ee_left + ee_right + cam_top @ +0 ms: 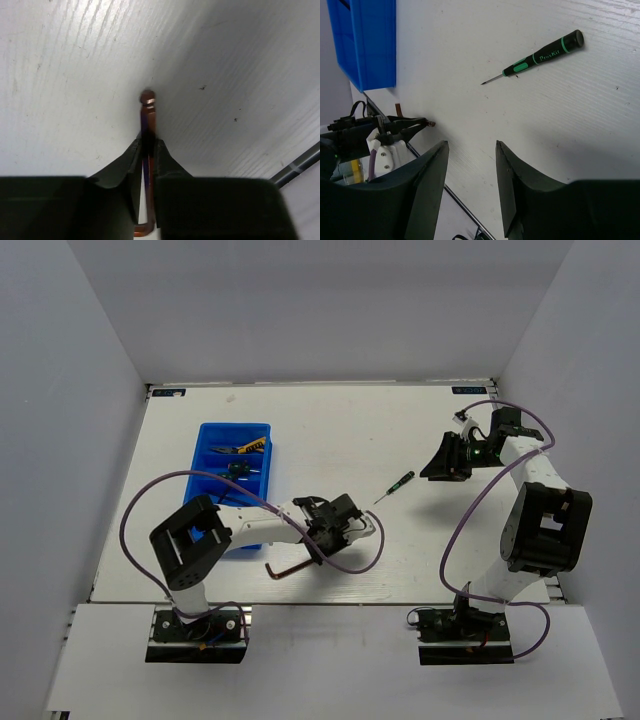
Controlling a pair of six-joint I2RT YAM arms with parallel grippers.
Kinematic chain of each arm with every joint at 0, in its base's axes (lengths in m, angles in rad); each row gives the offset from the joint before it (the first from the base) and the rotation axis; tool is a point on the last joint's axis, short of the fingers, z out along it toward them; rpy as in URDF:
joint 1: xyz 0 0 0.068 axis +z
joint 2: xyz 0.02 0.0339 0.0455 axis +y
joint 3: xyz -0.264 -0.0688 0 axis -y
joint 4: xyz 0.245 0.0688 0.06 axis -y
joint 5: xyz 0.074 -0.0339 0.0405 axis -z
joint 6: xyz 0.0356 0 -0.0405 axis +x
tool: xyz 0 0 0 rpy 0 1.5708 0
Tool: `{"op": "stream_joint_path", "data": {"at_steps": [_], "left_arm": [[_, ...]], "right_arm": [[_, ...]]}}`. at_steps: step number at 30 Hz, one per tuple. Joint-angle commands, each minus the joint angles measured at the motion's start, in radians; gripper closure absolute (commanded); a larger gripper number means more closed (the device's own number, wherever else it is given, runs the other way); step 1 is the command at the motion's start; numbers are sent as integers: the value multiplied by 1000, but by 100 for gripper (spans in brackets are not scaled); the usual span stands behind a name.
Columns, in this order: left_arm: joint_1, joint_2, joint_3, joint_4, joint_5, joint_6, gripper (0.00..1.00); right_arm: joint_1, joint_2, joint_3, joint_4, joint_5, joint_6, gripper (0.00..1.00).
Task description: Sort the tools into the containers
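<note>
The key goes up in my left gripper next, then swings outward over the blue bin (pixel 262 430) to the left in the top view for its release.
My left gripper (pixel 148 142) is shut on a dark brown L-shaped hex key (pixel 148 107), low over the table. In the top view this gripper (pixel 322 540) is right of the blue bin (pixel 262 430), with the key (pixel 290 567) running left toward the table's front edge. The bin holds yellow-and-black pliers (pixel 248 448) and a green-handled tool (pixel 238 470). A green-handled screwdriver (pixel 394 487) lies on the table between the arms, and also shows in the right wrist view (pixel 540 56). My right gripper (pixel 447 462) is open and empty, right of the screwdriver (pixel 471 145).
The right wrist view shows the blue bin (pixel 370 40) at upper left and my left gripper (pixel 395 127) with the key's tip (pixel 431 123). Purple cables (pixel 350 558) loop beside both arms. White walls enclose the table on three sides.
</note>
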Motion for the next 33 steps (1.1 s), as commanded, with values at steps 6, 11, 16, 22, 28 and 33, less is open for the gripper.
{"op": "stream_joint_path", "data": {"at_steps": [6,11,16,22,28,33], "left_arm": [[-5,44,32,-41,-16,4,100],[-5,-94,239,-121,-91,31,100],[9,-183,397,-185,-109,99,100],[61,-263,372,-141,-346,168,100],[226,-456,172,144,-514,232,100],[375,-425,115,232,-505,232,100]], "right_arm": [[-8,-7,34,-10,-22,-14,51],[-8,-1,33,-7,-23,-16,51],[-8,-4,36,-6,-20,-17,51],[-10,-3,37,-7,-23,-17,51],[-8,-6,37,-6,-31,-14,51],[-8,-9,36,-7,-37,-13,51]]}}
